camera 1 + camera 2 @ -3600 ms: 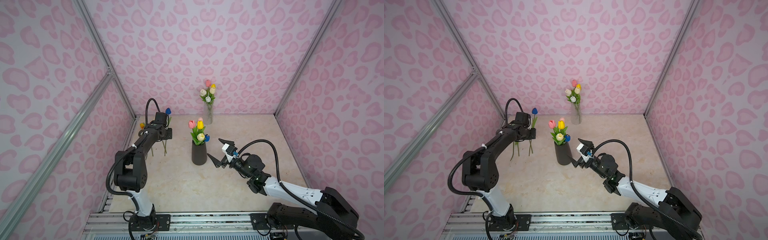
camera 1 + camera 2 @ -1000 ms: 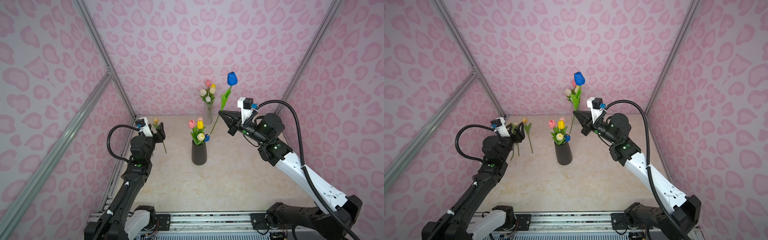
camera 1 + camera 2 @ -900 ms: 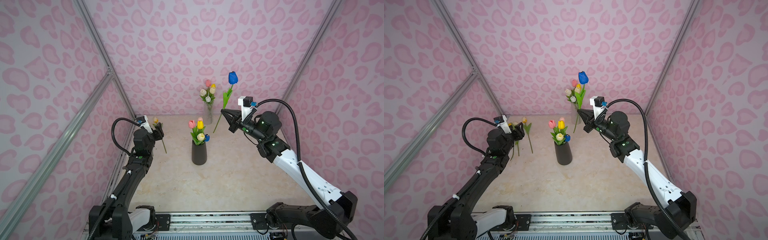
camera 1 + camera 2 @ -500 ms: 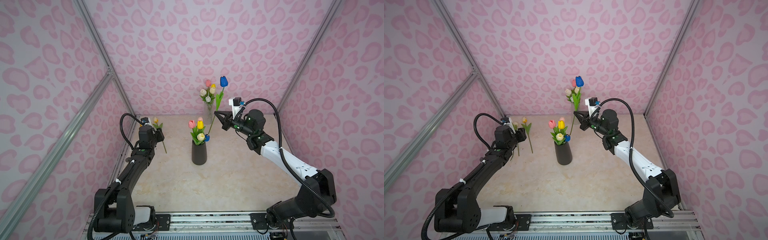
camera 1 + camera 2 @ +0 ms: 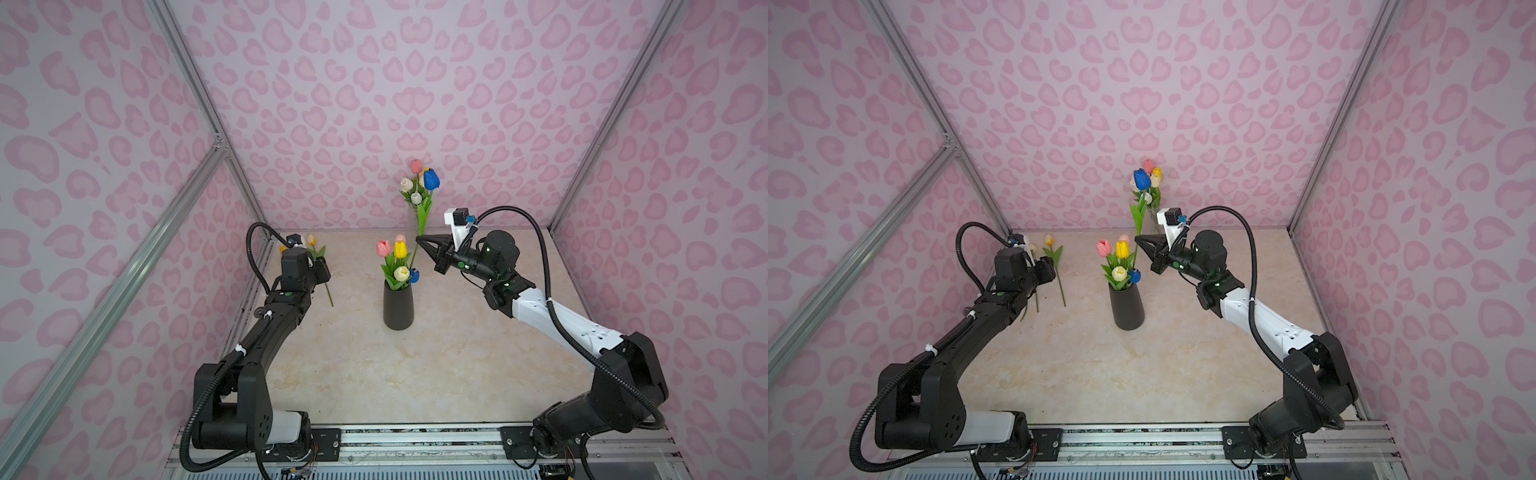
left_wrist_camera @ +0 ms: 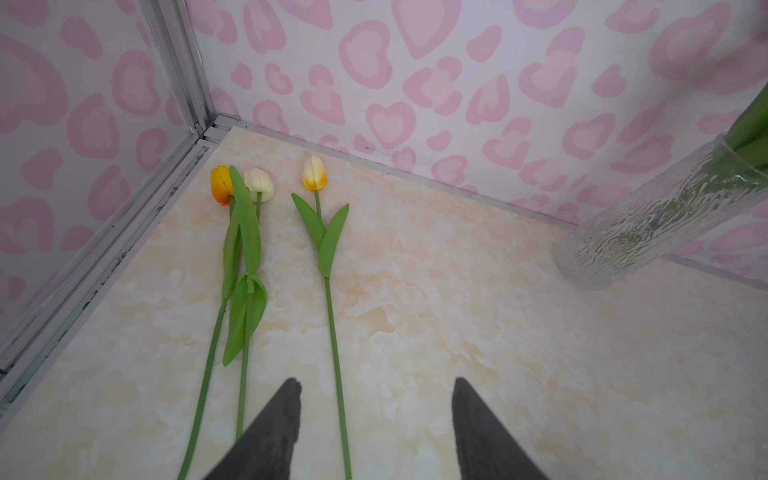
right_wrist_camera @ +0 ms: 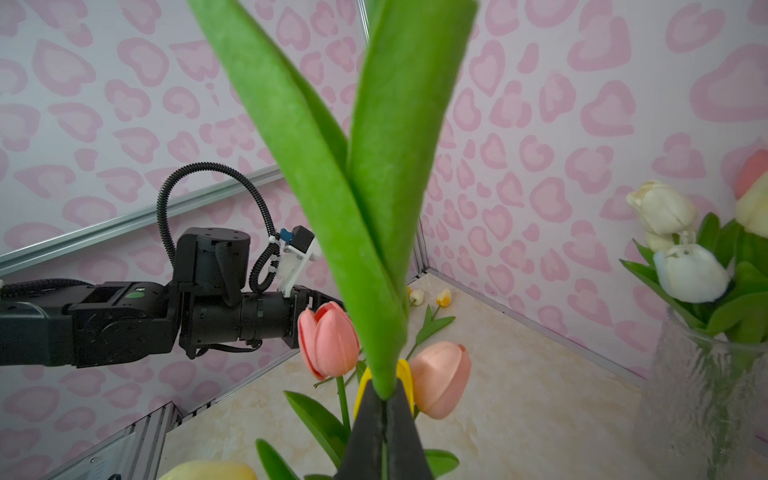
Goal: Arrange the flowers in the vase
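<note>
I need to lower my right gripper toward the opening of the black vase (image 5: 398, 305) next and let go of the stem there, because the tulip I am holding is still high above the vase's blooms.
My right gripper (image 5: 419, 240) (image 7: 384, 401) is shut on the stem of a blue tulip (image 5: 431, 178) (image 5: 1141, 179). The tulip stands upright, its lower stem just right of the flowers in the black vase (image 5: 398, 305) (image 5: 1127, 305). That vase holds pink, yellow, cream and blue tulips (image 5: 395, 257). Three tulips (image 6: 314, 173) lie on the floor in the back left corner. My left gripper (image 5: 322, 266) (image 6: 376, 380) is open low over them. The stem (image 6: 334, 332) of the rightmost one runs below its fingers.
A clear glass vase (image 5: 415, 216) (image 6: 648, 224) (image 7: 706, 407) with several tulips stands against the back wall, right behind the held flower. Pink-patterned walls with an aluminium frame (image 5: 187, 174) close in the marble floor (image 5: 415, 374) on three sides.
My right gripper has carried the blue tulip down and leftward, close to the black vase. The left arm has reached out flat toward the lying tulips, its jaws slightly narrower.
</note>
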`<state>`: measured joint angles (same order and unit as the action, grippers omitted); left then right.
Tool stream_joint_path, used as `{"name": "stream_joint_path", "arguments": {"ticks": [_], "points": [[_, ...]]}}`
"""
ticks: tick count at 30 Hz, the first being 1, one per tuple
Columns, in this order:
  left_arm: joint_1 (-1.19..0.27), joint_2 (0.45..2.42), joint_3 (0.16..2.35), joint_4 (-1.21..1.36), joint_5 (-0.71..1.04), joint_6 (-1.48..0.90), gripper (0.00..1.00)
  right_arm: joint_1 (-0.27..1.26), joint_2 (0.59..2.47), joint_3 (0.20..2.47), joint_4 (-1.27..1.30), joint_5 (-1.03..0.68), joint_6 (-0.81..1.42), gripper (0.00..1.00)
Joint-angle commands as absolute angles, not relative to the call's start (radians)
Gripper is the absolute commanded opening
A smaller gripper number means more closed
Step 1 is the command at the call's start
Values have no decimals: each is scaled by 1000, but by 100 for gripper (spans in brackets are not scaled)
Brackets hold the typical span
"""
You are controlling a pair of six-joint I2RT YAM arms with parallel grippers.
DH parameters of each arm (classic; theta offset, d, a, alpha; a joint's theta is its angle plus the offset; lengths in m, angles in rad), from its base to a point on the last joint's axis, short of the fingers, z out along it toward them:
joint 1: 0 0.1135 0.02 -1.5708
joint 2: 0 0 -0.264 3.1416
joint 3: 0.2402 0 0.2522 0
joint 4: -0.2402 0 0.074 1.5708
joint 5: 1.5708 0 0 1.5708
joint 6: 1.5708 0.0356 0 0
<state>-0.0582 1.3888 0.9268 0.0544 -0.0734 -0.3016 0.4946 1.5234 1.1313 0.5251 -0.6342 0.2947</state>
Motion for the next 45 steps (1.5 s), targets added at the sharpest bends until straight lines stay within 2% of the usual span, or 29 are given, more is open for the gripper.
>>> {"name": "stream_joint_path", "arguments": {"ticks": [1,8,15,16,18,21,23,25,27,29,30,32,34,38,42,45], "points": [[-57,1379,925,73,-61,-285,60,502,1537,1108,578,-633,262,0],[-54,1493,1021,-61,-88,-262,63,536,1558,1053,606,-689,158,0],[-53,1691,1170,-250,-114,-277,59,565,1556,964,657,-653,43,0],[-53,1711,1186,-269,-117,-279,56,566,1560,958,658,-639,31,1],[-54,1738,1207,-292,-123,-279,55,567,1571,950,652,-641,11,6],[-54,1764,1224,-309,-129,-277,55,568,1590,933,678,-628,3,8],[-54,1773,1228,-314,-134,-278,54,567,1592,925,689,-626,3,23],[-54,1780,1232,-322,-140,-278,54,568,1579,911,713,-617,13,33],[-54,1792,1240,-334,-144,-277,54,568,1561,910,716,-612,15,39],[-54,1815,1254,-349,-144,-276,54,569,1537,920,679,-611,3,40],[-54,1824,1260,-355,-139,-274,53,569,1524,916,679,-609,0,39],[-54,1840,1265,-359,-135,-271,45,568,1498,898,696,-572,2,27],[-54,1841,1260,-350,-136,-274,44,567,1501,918,656,-567,-6,19],[-54,1832,1260,-339,-140,-269,44,564,1534,946,625,-564,-6,24],[-54,1818,1261,-338,-145,-256,42,566,1560,952,660,-558,15,11],[-54,1809,1264,-340,-149,-251,41,575,1555,970,634,-540,7,8]]}}
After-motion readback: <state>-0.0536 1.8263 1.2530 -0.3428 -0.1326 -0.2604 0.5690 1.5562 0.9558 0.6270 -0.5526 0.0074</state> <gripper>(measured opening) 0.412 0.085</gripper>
